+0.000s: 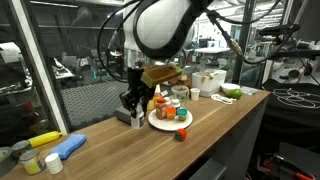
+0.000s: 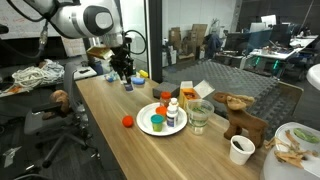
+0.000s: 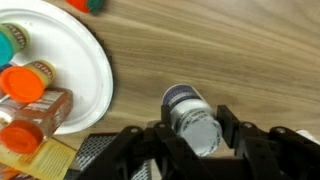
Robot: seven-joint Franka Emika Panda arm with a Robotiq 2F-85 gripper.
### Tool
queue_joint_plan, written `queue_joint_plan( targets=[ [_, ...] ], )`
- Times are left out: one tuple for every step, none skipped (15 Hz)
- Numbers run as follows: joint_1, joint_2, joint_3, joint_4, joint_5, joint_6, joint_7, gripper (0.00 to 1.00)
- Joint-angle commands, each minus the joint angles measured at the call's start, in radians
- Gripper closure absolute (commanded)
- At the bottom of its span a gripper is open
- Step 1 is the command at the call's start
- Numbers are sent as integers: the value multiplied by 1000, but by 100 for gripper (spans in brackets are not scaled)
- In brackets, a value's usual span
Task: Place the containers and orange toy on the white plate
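My gripper should go left in the wrist view next, then lower the white bottle onto the plate (image 1: 160, 124), empty beside the orange lids.
In the wrist view my gripper (image 3: 196, 128) is shut on a small white bottle (image 3: 190, 115) with a white cap, tilted between the two fingers over the wooden table. The white plate (image 3: 75, 70) lies just to its left, holding a teal-lidded tub (image 3: 12, 40) and an amber orange-lidded jar (image 3: 35, 100). In both exterior views the gripper (image 1: 133, 100) (image 2: 123, 74) hangs low beside the plate (image 1: 160, 124) (image 2: 146, 126), which carries several containers. The orange toy (image 1: 181, 134) (image 2: 128, 122) lies on the table close to the plate.
A yellow bottle (image 1: 47, 139) and a blue object (image 1: 68, 146) lie at one end of the table. White tubs (image 1: 205, 82) stand behind the plate. A glass (image 2: 200, 116), a plush animal figure (image 2: 238, 118) and a white cup (image 2: 240, 149) sit beyond the plate.
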Motion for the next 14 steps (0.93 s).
queue_joint_plan(
  targets=[
    [-12,-39,-50,24,-56,8,81,75],
    [-23,-37,-62,34,-59,0,90,75],
    [-34,-31,-71,44,-54,-6,94,75],
    [-45,-20,-82,53,-50,-12,98,75],
    [-56,-11,-90,58,-46,-17,98,75],
    [-69,1,-97,61,-39,-25,94,75],
    [-79,11,-105,62,-38,-28,96,75],
    [-91,22,-108,63,-26,-37,88,75],
    [-101,33,-113,64,-22,-40,86,75],
    [-112,44,-116,66,-17,-43,83,75],
    [-124,54,-115,68,-2,-47,73,75],
    [-136,67,-114,72,15,-50,65,75],
    [-150,78,-105,76,46,-57,48,75],
    [-160,90,-102,81,69,-61,38,75]
  ],
)
